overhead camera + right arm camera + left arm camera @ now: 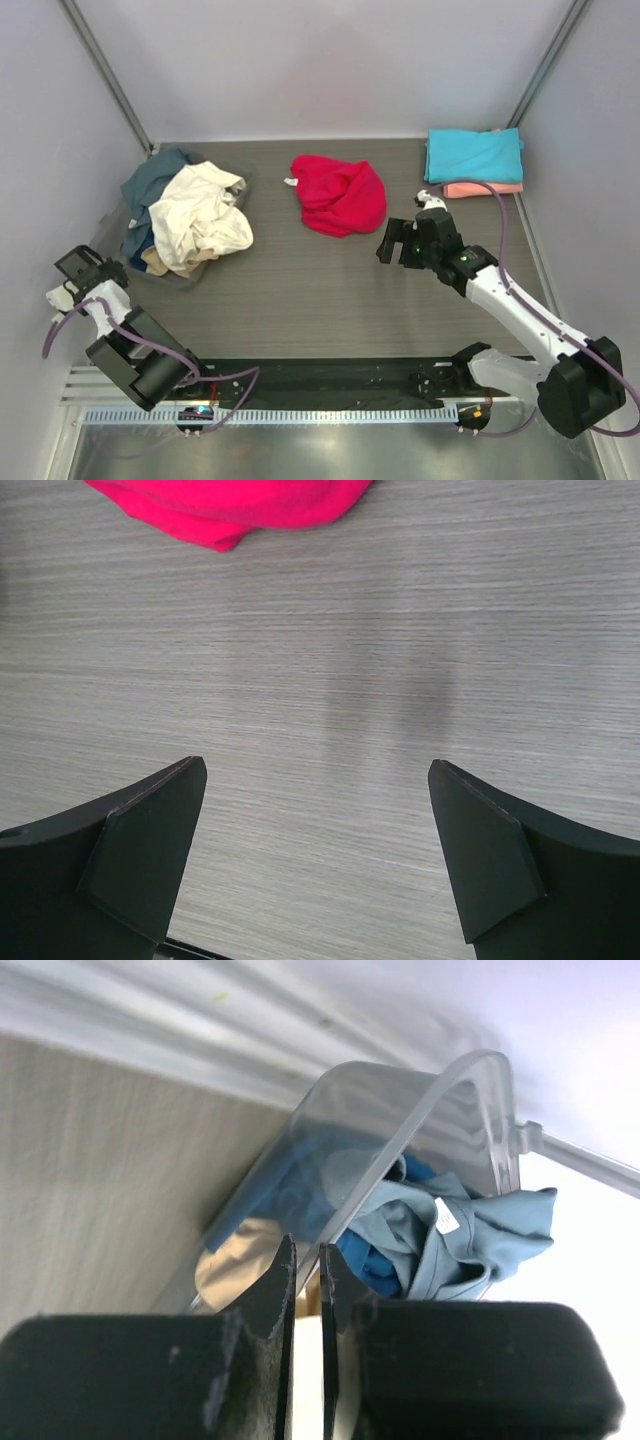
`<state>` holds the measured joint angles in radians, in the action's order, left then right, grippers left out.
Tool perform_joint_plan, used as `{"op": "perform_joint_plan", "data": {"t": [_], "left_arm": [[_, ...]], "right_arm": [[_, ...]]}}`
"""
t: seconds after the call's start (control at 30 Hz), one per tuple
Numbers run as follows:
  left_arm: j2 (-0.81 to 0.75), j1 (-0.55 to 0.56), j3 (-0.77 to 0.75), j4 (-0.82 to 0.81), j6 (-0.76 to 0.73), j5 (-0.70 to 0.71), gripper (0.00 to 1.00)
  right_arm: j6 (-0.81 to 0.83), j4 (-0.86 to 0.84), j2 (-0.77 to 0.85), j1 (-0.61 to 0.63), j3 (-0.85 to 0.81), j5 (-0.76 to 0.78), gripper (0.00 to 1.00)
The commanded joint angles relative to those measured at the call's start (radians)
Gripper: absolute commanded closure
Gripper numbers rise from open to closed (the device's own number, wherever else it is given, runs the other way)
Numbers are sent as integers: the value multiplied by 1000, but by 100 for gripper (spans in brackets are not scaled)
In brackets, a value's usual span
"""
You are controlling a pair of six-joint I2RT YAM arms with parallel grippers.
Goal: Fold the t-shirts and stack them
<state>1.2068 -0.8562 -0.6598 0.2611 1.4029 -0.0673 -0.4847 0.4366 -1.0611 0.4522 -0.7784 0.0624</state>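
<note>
I will next push the tub [178, 276] outward by its rim with my left gripper toward the back wall [218, 134] and then let go, since bare tabletop still separates them.
A crimson red t-shirt [340, 195] lies crumpled at mid-table; its edge shows at the top of the right wrist view [230, 505]. At the back right, a folded turquoise t-shirt [473, 155] lies on a salmon pink one [483, 189]. A cream t-shirt [200, 215] is heaped over a slate blue one [160, 180] [470, 1240] in the grey tub [178, 276] [420, 1110]. My left gripper [88, 265] [307, 1255] is shut, low by the tub's near-left corner. My right gripper [392, 250] [315, 765] hangs open over bare table, just right of the red shirt.
Walls close in on the left, back and right. A black rail [330, 380] with both arm bases runs along the near edge. Bare wood-grain tabletop [300, 290] spreads between the tub, the red shirt and the rail.
</note>
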Motion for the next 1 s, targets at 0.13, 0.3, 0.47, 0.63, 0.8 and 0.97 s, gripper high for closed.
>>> {"op": "perform_joint_plan", "data": {"t": [0.13, 0.3, 0.47, 0.63, 0.8, 0.97], "left_arm": [[193, 187, -229, -226, 107, 236, 100], [385, 230, -320, -295, 117, 158, 95], [409, 230, -325, -326, 78, 73, 51], [286, 230, -291, -199, -5, -6, 0], [125, 229, -262, -13, -111, -48, 0], [-149, 229, -230, 203, -263, 24, 0]], "right_arm": [[40, -105, -128, 0, -22, -33, 1], [37, -142, -174, 0, -28, -45, 1], [28, -144, -198, 2, -41, -49, 1], [15, -144, -160, 2, -24, -90, 1], [9, -119, -90, 2, -12, -87, 1], [9, -88, -36, 2, -12, -96, 1]]}}
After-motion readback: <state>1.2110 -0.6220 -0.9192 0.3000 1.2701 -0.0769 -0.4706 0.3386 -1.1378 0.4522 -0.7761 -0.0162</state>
